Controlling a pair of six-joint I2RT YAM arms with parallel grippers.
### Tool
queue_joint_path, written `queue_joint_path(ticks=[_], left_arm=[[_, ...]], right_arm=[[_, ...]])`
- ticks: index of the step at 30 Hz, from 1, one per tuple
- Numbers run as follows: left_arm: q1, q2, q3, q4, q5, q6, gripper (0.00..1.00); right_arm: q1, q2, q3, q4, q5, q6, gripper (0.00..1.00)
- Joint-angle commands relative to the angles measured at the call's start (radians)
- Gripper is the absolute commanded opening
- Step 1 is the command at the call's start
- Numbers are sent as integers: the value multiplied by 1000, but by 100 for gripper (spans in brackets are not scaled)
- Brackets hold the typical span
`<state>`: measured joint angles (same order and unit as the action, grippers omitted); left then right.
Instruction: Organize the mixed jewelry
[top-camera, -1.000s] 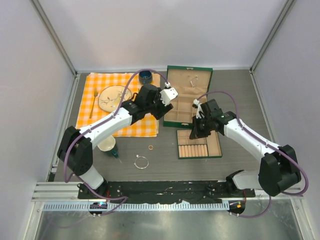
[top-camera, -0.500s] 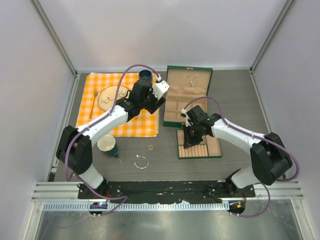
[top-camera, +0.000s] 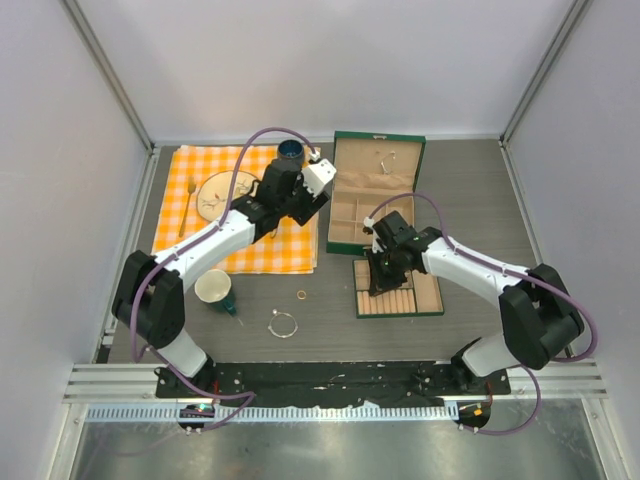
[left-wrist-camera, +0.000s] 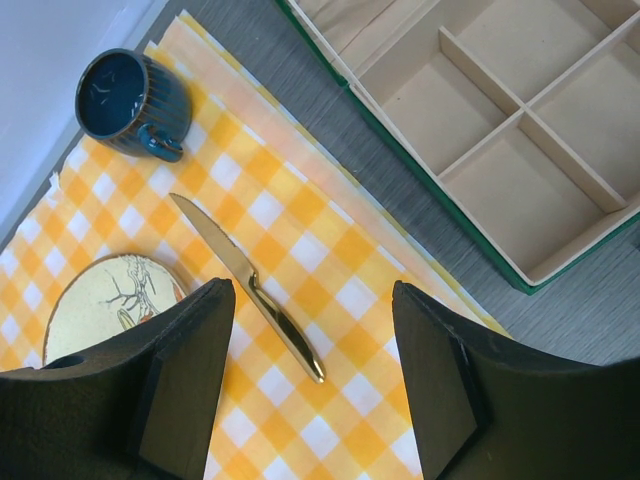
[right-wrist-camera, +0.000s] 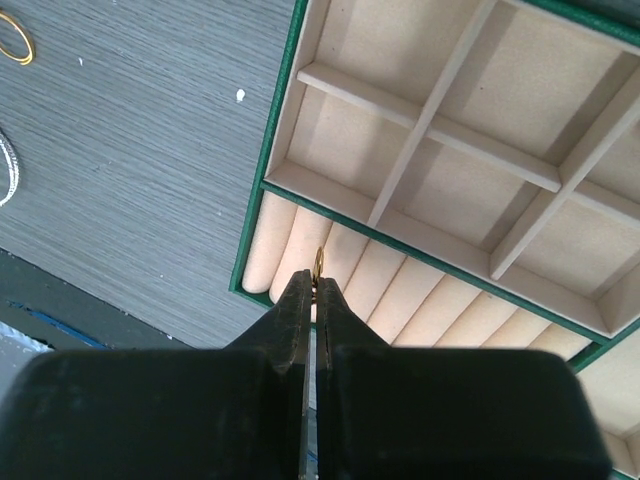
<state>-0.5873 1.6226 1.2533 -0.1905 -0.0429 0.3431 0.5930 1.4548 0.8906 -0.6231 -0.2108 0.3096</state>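
My right gripper will lower onto the seam between the beige rolls below and release the gold ring, since the ring hangs edge-on along that seam.
My right gripper (right-wrist-camera: 313, 281) is shut on a small gold ring (right-wrist-camera: 318, 262), edge-on at its tips, just above the left rolls of the beige ring tray (right-wrist-camera: 440, 300). In the top view it (top-camera: 385, 272) hovers over the tray's (top-camera: 425, 297) left part. A second gold ring (top-camera: 301, 295) and the thin silver bangle (top-camera: 283, 325) lie on the grey table left of the tray. A tiny white speck (right-wrist-camera: 240, 96) lies near the tray. My left gripper (left-wrist-camera: 312, 310) is open and empty above the checked cloth (top-camera: 205, 158), and it also shows in the top view (top-camera: 303, 205).
The open green box (top-camera: 378, 190) with beige compartments stands behind the tray, small pieces in its lid (top-camera: 386, 160). On the cloth are a gold knife (left-wrist-camera: 250, 285), a blue cup (left-wrist-camera: 130, 100), a plate (top-camera: 222, 192) and a fork (top-camera: 186, 205). A white cup (top-camera: 213, 288) sits front left.
Over the last second my right gripper moved slightly left and nearer, and lower, over the ring tray. My left gripper drew back left from the box to over the cloth.
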Motion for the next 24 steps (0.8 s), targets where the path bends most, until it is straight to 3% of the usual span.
queue_joint_path(ticks=[1,24], left_arm=[[1,6,9,48,-9,-4,69],[1,16,-11,63,-8,2,69]], right_arm=[[4,10,-7,8,8,13,1],[4,22,-27,33,-27,25,1]])
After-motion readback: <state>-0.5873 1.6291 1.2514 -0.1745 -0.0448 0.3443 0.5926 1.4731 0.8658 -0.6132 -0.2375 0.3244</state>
